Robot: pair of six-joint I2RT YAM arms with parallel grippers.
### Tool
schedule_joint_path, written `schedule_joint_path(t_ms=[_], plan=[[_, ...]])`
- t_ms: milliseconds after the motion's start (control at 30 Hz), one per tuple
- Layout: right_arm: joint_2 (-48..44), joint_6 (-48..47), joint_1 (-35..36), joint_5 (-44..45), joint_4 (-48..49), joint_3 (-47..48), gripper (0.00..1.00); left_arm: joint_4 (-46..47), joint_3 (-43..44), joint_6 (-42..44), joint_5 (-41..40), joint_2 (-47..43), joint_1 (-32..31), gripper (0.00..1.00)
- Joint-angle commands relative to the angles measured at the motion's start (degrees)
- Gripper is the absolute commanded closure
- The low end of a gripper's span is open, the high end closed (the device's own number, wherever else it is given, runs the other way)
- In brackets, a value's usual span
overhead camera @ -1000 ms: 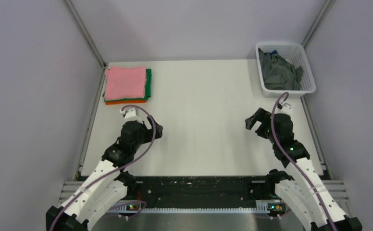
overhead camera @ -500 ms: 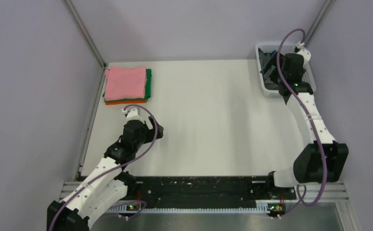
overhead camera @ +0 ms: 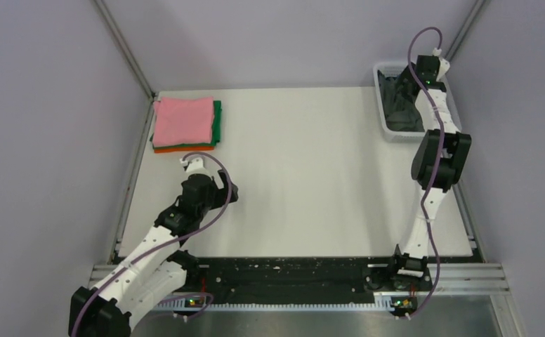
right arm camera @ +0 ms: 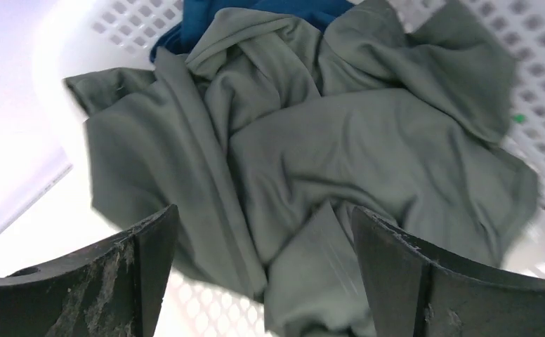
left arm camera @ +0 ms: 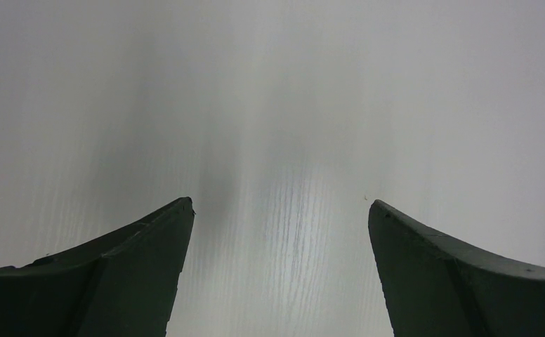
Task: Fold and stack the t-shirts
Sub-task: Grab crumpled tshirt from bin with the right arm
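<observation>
My open right gripper moves down into the basket onto the grey t-shirt's middle folds next, since the grey t-shirt lies over the dark blue one.
A crumpled dark grey t-shirt fills the white mesh basket, with a dark blue t-shirt showing under it at the far side. My right gripper hangs open just above the grey cloth, holding nothing. In the top view it is over the basket at the back right. A folded stack sits at the back left: pink t-shirt on top, green and orange edges below. My left gripper is open over bare table, in front of that stack.
The white table is walled by grey panels with metal posts at the back corners. The basket sits tight against the right wall. A black rail runs along the near edge between the arm bases.
My right arm swung from the table's right side out to the basket and now reaches down into it. The left arm has barely moved.
</observation>
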Motion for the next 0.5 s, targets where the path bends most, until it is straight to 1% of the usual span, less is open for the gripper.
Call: schedule_joint_path(t_ms=[0,100,267,333,367,400,433,467], plan=[[10.0,1.8,-1.6,-3.3,-2.6,9.4,0.11,2.3,2.6,0.6,-1.4,-0.1,-0.2,0.01],[15.3,2.1,-2.0,-6.9,-1.3,12.6,0.17,2.7,2.2,0.7,-1.1,-0.4,-0.2,0.01],[20.5,2.0,-2.0,-6.4,-0.5,15.1,0.25,2.8,2.2,0.7,-0.9,0.1,-0.2,0.01],[21.5,1.5,-2.1,-6.4,-0.5,15.0,0.31,2.8,2.3,0.8,-0.7,0.5,-0.2,0.01],[21.8,1.2,-2.0,-6.8,-0.6,15.0,0.38,2.8,2.3,0.8,-0.4,0.7,-0.1,0.01],[21.9,0.8,-2.0,-7.4,-0.6,14.8,0.48,2.8,2.4,0.8,0.0,0.8,-0.2,0.01],[21.6,0.5,-2.0,-7.9,-0.7,14.7,0.61,2.8,2.4,0.8,0.2,0.9,-0.2,0.01],[20.9,0.3,-2.1,-8.2,-0.7,14.8,0.77,2.8,2.4,0.8,0.3,0.9,-0.2,0.01]])
